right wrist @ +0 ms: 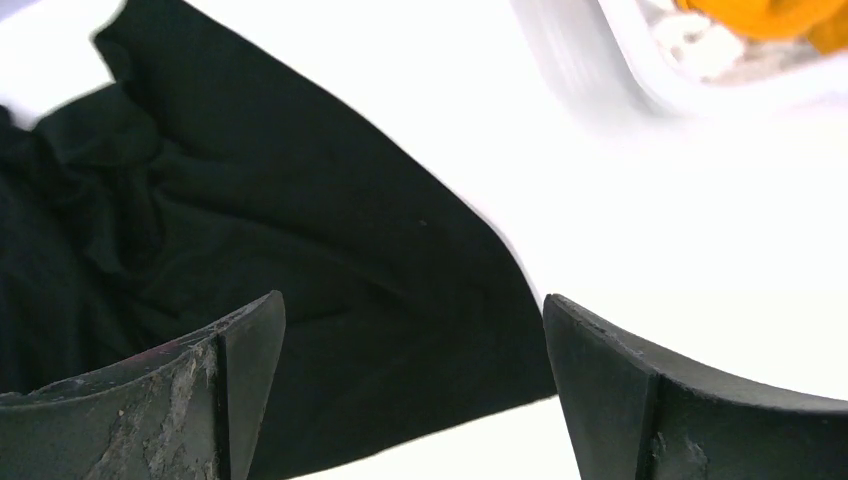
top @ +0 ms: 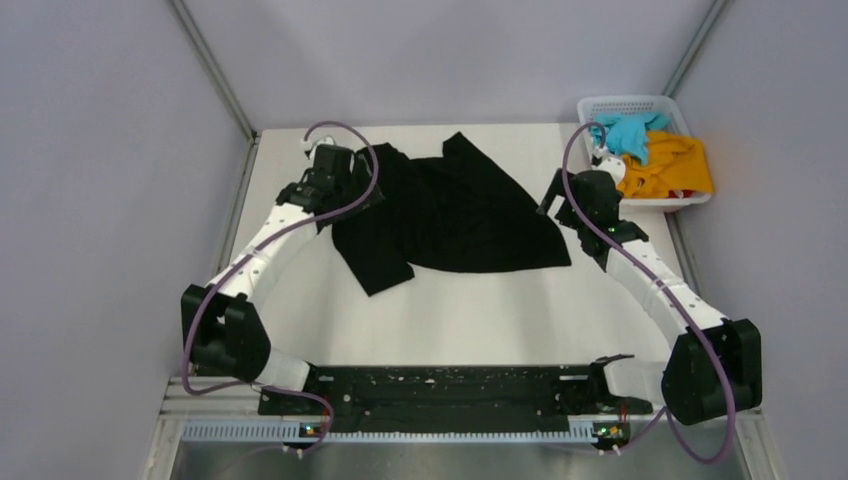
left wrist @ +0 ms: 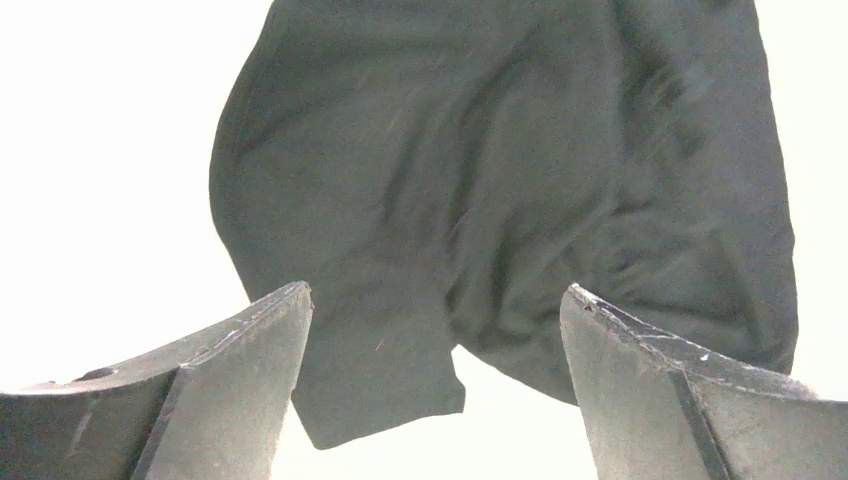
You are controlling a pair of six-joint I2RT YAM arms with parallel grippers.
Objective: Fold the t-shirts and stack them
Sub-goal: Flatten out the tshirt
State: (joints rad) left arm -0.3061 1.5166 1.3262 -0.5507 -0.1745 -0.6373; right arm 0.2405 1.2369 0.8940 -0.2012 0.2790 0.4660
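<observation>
The left gripper moves back and down onto the sleeve's near corner (top: 372, 291) (left wrist: 322, 438) next, then closes, since the sleeve's end sticks out onto the table.
The black t-shirt (top: 450, 215) lies loosely spread and wrinkled on the white table, with a sleeve reaching toward the near left. My left gripper (top: 345, 180) hovers at its far left edge, open and empty. In the left wrist view the gripper (left wrist: 435, 288) is over the black shirt (left wrist: 500, 180) and its sleeve. My right gripper (top: 553, 198) is open and empty at the shirt's right edge. In the right wrist view the gripper (right wrist: 412, 297) is over the black shirt's (right wrist: 250, 200) hem corner. The turquoise shirt (top: 628, 135) and orange shirt (top: 675, 165) lie crumpled in the basket.
The white lattice basket (top: 640, 103) stands at the far right corner, just behind my right gripper; its rim (right wrist: 620, 70) and the orange shirt (right wrist: 770, 15) show in the right wrist view. Grey walls enclose the table. White table (top: 450, 310) lies in front of the shirt.
</observation>
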